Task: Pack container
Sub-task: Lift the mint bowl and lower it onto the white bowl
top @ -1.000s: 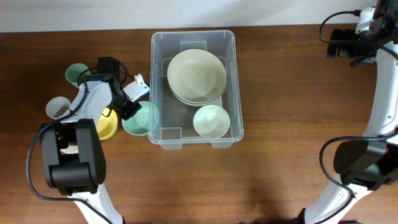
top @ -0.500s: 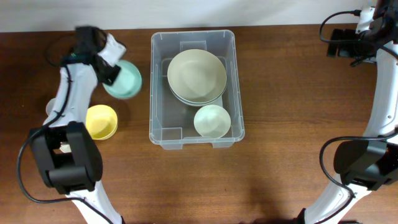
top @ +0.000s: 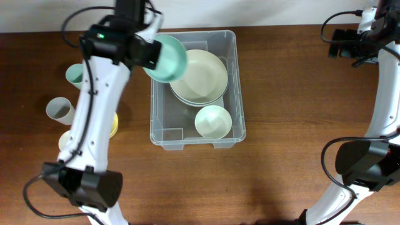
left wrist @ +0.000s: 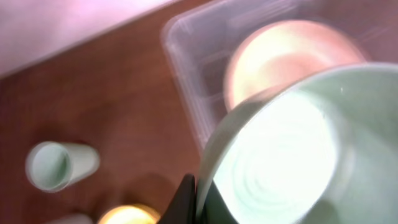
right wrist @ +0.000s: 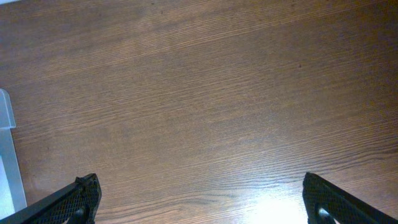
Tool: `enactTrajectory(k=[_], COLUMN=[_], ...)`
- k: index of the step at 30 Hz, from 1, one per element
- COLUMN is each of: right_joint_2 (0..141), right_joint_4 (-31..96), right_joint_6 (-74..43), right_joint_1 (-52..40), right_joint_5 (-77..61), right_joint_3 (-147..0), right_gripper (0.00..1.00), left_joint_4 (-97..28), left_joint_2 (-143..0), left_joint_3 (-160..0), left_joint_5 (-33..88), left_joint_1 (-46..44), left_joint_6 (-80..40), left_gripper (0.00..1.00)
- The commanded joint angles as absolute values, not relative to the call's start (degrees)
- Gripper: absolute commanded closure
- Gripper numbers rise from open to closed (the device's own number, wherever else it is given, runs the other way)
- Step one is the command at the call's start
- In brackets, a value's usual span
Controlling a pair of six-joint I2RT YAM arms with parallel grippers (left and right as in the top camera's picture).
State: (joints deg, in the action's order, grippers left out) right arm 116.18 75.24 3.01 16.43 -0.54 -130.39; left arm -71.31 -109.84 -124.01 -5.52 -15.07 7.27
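Observation:
My left gripper moves back past the large cream bowls next, then down over the small white bowl to get to it.
The container, a large clear bin, stands mid-table. It holds a stack of large cream bowls and a small white bowl. My left gripper is raised over the bin's back-left corner and is shut on the rim of a mint green bowl. In the left wrist view that mint green bowl fills the right side, its rim pinched between my dark fingers, with the container blurred below. My right gripper hangs open over bare wood at the far right, holding nothing.
Left of the bin stand a green cup and a grey cup. A yellow bowl and a cream cup are partly hidden under my left arm. The container's corner shows at the right wrist view's left edge.
My left arm has lifted the mint green bowl from the table beside the yellow bowl and swung it up and right, over the bin's back-left corner. The right arm has not moved.

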Motion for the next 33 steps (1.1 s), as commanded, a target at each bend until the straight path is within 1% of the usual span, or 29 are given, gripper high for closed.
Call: enactTrajectory(k=[1,3,6,11,22,30,31,32,33], right_joint_2=[115.0,115.0,115.0,115.0,115.0,115.0,115.0,115.0,115.0], right_joint_4=[75.2,75.2,75.2,75.2,75.2,75.2,75.2,75.2,75.2], right_joint_6=[2.5,2.5,2.5,2.5,2.5,2.5,2.5,2.5,2.5], right_joint_1=[16.5,16.5,16.5,16.5,16.5,16.5,16.5,16.5,16.5], right_joint_5=[-0.9,-0.8,-0.9,-0.9,-0.8,-0.9,-0.9,-0.9,-0.9], right_joint_3=[-130.9,-130.9,-130.9,-130.9,-130.9,-130.9,-130.9,-130.9,-130.9], right_gripper=[0.01,0.01,0.01,0.01,0.01,0.01,0.01,0.01,0.01], left_joint_4=[-75.8,-77.0,-77.0,-72.1,-57.7,-55.9,-55.7,-55.3,-55.0], left_joint_2=[-108.9,-109.1,-109.1,-109.2,-109.4,-109.4,-109.4,-109.4,-109.4], left_joint_3=[-124.5,-123.9,-121.2,-111.9,-96.5,-93.8,-93.8,-93.8,-93.8], left_joint_5=[-0.1,2.5,2.9,2.8,5.2,5.2,5.2,5.2,5.2], left_joint_1=[-20.4,-22.7,-25.8,-29.9,-30.0,-30.0,-30.0,-30.0,-30.0], left_joint_6=[0.4,0.3,-2.8,-3.2,-4.8,-4.8,-4.8,-4.8,-4.8], left_gripper=[0.99,0.99,0.99,0.99,0.99,0.99,0.87,0.65,0.57])
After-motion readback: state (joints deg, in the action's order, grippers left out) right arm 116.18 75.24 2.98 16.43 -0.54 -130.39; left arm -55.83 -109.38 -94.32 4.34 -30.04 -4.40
